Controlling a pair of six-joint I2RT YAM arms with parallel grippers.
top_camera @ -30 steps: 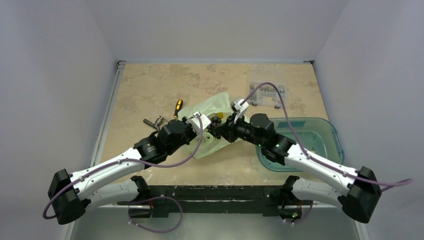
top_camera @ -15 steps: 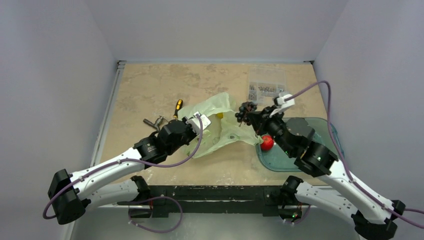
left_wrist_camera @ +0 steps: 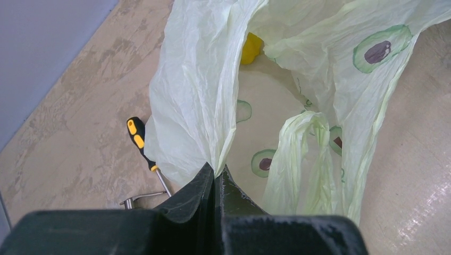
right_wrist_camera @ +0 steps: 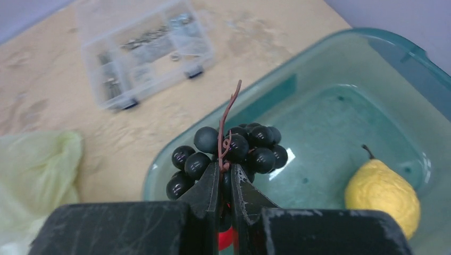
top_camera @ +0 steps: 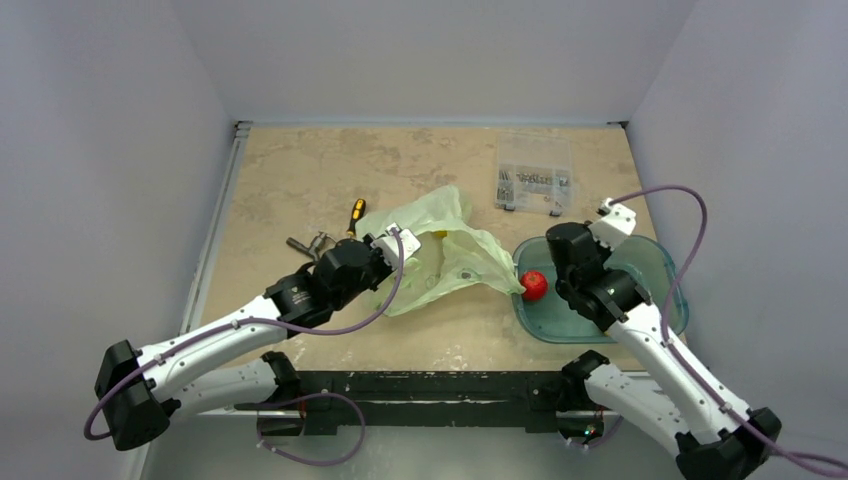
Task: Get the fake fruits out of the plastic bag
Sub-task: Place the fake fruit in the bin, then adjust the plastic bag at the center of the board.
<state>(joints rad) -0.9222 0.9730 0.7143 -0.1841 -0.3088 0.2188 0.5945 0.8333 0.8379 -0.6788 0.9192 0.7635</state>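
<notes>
The red apple point(top_camera: 534, 285) has open space beside it on the tub's bottom, so my right gripper should next go down into the teal tub and release the grape stem there.
The pale-green plastic bag point(top_camera: 440, 258) lies mid-table with its mouth open. My left gripper point(left_wrist_camera: 215, 172) is shut on the bag's edge point(left_wrist_camera: 197, 95) and holds it up. A yellow piece point(left_wrist_camera: 251, 48) lies deep inside the bag. My right gripper point(right_wrist_camera: 226, 172) is shut on the stem of the dark grape bunch point(right_wrist_camera: 234, 149) and holds it over the teal tub point(right_wrist_camera: 340, 48). In the top view the right gripper point(top_camera: 558, 266) hangs over the tub's left end, and the grapes are hidden under it. The red apple point(top_camera: 534, 285) lies in the tub.
A yellow pear sits in the tub point(top_camera: 662, 262). A clear parts box point(top_camera: 533, 172) stands behind the tub. A yellow-and-black screwdriver point(top_camera: 354, 215) and a metal tool point(top_camera: 310, 243) lie left of the bag.
My right gripper came out of the bag with the grape bunch and swung right to above the tub. The apple now shows in the tub. The left gripper kept its hold.
</notes>
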